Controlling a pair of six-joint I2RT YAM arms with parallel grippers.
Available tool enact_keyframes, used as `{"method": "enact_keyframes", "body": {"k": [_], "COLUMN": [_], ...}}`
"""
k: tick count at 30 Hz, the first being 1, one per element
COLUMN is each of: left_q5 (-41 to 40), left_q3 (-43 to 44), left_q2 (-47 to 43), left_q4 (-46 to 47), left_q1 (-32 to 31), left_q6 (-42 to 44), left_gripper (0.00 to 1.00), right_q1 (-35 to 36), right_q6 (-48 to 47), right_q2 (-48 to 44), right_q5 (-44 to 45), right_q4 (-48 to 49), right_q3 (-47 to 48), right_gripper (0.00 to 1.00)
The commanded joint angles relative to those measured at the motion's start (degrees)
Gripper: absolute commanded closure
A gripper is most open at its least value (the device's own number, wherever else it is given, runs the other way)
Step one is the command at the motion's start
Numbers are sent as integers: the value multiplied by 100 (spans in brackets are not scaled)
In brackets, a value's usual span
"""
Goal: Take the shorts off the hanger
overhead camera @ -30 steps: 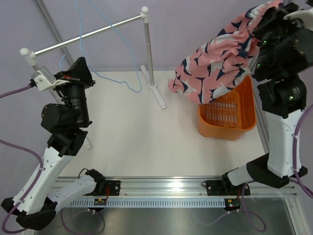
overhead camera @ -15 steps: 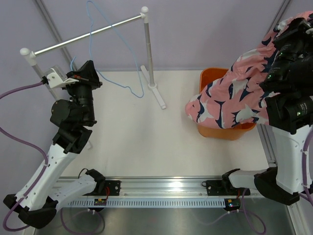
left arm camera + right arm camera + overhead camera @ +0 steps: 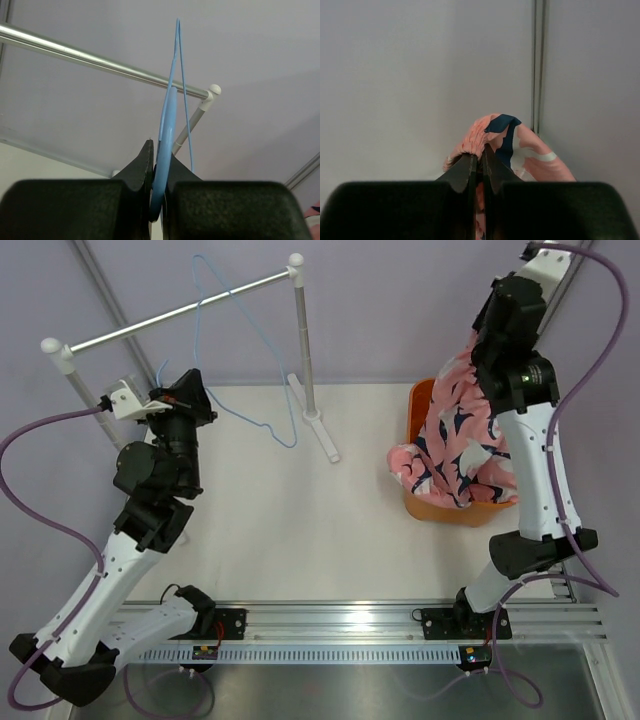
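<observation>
Next, my right gripper tilts downward and lowers the shorts into the orange basket, toward the basket's side nearest the bar's post.
The shorts [image 3: 455, 440], pink with navy and white shapes, hang from my right gripper [image 3: 481, 159], which is shut on a bunched edge of the shorts [image 3: 520, 150]. Their lower part drapes into and over the orange basket [image 3: 418, 395]. The hanger [image 3: 290, 443], thin light-blue wire, is bare and far from the shorts. My left gripper [image 3: 185, 390] is shut on it near the rail. In the left wrist view the hanger [image 3: 169, 115] stands edge-on between the closed fingers of my left gripper [image 3: 159, 150], crossing in front of the rail.
A silver clothes rail [image 3: 180, 310] runs across the back left. Its upright post [image 3: 303, 340] and foot [image 3: 325, 440] stand mid-table. The basket sits at the right edge under my right arm. A slotted metal track [image 3: 330, 620] lines the near edge.
My right arm swung the shorts from above the table's right side back and down, so they drape into the basket. My left arm carried the bare hanger a little right and down along the rail.
</observation>
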Motion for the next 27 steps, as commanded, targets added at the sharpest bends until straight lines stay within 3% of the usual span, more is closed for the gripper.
{"method": "enact_keyframes", "body": {"k": [1,5,14,22,23,27], "left_q5": [113,210,333,737,781,1088], "left_q3": [-32,-50,-77,213,309,644], "left_q2": [-66,-101,-426,-514,-515,-436], "left_q4": [298,228,-370,-1695,-1854,-2819], "left_q1": [8,8,8,8,8,8], "left_q6": [-94,-147,-156,-358,-350,-315], "left_gripper": [100,100,100,100,100,100], "right_q1": [-55,-178,-354,-363,-354,-354], "right_q6": [938,1554,2469,2821,2821,2821], "right_q2": [-44,176,-17,247,229,-296], "right_q5": [-604,-850,-1613,-2423,-2441,-2266], "right_q4": [-555,-1012,-425,-230,-213,-125], "right_q3": [-534,-1690,-4373,-4921,-5025,-5281], "right_gripper": [100,100,100,99,97,64]}}
